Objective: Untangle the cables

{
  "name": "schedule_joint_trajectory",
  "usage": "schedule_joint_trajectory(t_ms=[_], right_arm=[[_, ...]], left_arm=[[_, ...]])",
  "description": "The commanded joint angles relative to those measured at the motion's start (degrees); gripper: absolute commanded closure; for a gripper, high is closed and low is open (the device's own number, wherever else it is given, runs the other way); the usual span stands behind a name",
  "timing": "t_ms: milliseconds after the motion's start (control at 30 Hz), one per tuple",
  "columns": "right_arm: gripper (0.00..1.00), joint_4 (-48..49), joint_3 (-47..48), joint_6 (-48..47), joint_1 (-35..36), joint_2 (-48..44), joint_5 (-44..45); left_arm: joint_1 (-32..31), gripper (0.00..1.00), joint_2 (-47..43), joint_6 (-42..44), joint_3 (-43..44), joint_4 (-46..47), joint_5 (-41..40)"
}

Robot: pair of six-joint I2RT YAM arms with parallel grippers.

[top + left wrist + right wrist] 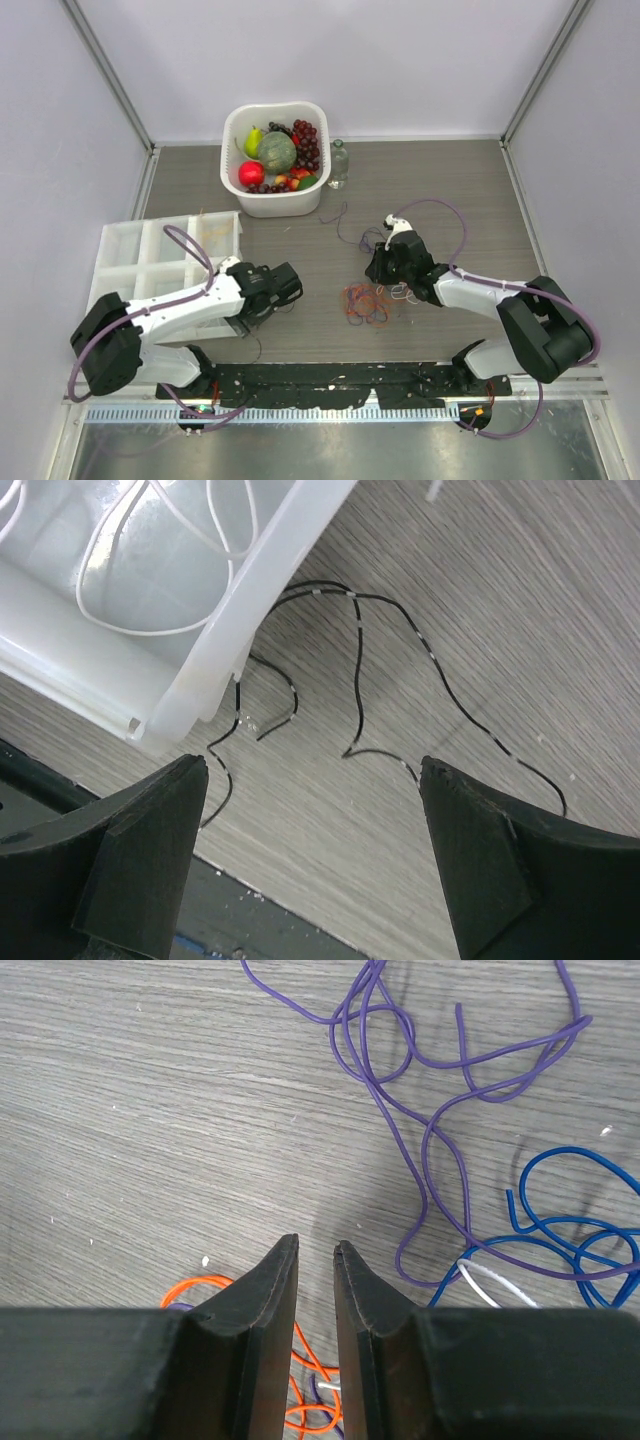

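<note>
The thin black cable lies below by the tray corner, so my left gripper will lower its open fingers next, then close on it.
The cables lie in a small orange, red and purple tangle (366,302) on the table between the arms. My right gripper (382,266) hovers just beyond and right of it. In the right wrist view the jaws (315,1245) stand a narrow gap apart with nothing between them. Purple loops (440,1060) lie ahead, blue (560,1210) and white (490,1285) wires to the right, and orange wire (190,1285) under the fingers. My left gripper (288,290) is wide open and empty (310,765) over a thin black wire (358,660) by the tray corner.
A white compartment tray (120,250) sits at the left; a white wire (150,630) lies inside it. A white basket (280,205) of fruit and a clear bottle (338,163) stand at the back. A black rail (330,378) runs along the near edge.
</note>
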Motion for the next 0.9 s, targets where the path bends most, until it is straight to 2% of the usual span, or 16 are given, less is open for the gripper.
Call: schedule_joint_trajectory(t_ms=[0,233,333,500,600,633,700,733,800,867], right_arm=[[0.74,2.9,-0.36,-0.8,-0.37,-1.85,-0.31],[0.74,2.98,-0.62,-0.89,-0.28,-2.29,-0.31],[0.74,2.98,-0.62,-0.71,-0.46,-2.47,-0.31],[0.74,2.98,-0.54,-0.71,-0.37,-2.12,-0.49],[0.74,2.98,-0.62,-0.63,-0.46,-2.29,-0.4],[0.74,2.98,-0.71,-0.8,-0.46,-2.47,-0.4],[0.74,3.07,-0.8,-0.89,-0.46,-2.56,-0.31],[0.74,3.16,-0.89,-0.89,-0.46,-2.47,-0.23],[0.74,3.25,-0.89,-0.8,-0.46,-2.47,-0.22],[0.74,3.25,-0.89,-0.8,-0.46,-2.47,-0.22]], left_arm=[[-0.16,0.09,3.2,-6.03,-1.56,2.21,-4.19],[-1.04,0.1,7.95,-9.19,-2.88,2.83,-5.51],[-1.83,0.18,8.04,-10.95,-4.81,3.97,-6.83],[-4.12,0.18,9.45,-12.71,-5.08,4.5,-7.27],[-4.29,0.26,11.29,-12.71,-5.69,6.43,-5.87],[-4.38,0.3,11.91,-12.62,-5.7,6.78,-5.69],[-4.91,0.53,12.79,-12.54,-4.91,6.87,-6.04],[-5.17,0.61,12.88,-12.36,-4.47,6.79,-6.56],[-6.14,0.72,12.27,-11.92,-3.15,5.47,-8.93],[-6.93,0.95,10.34,-10.7,-1.4,3.54,-11.74]])
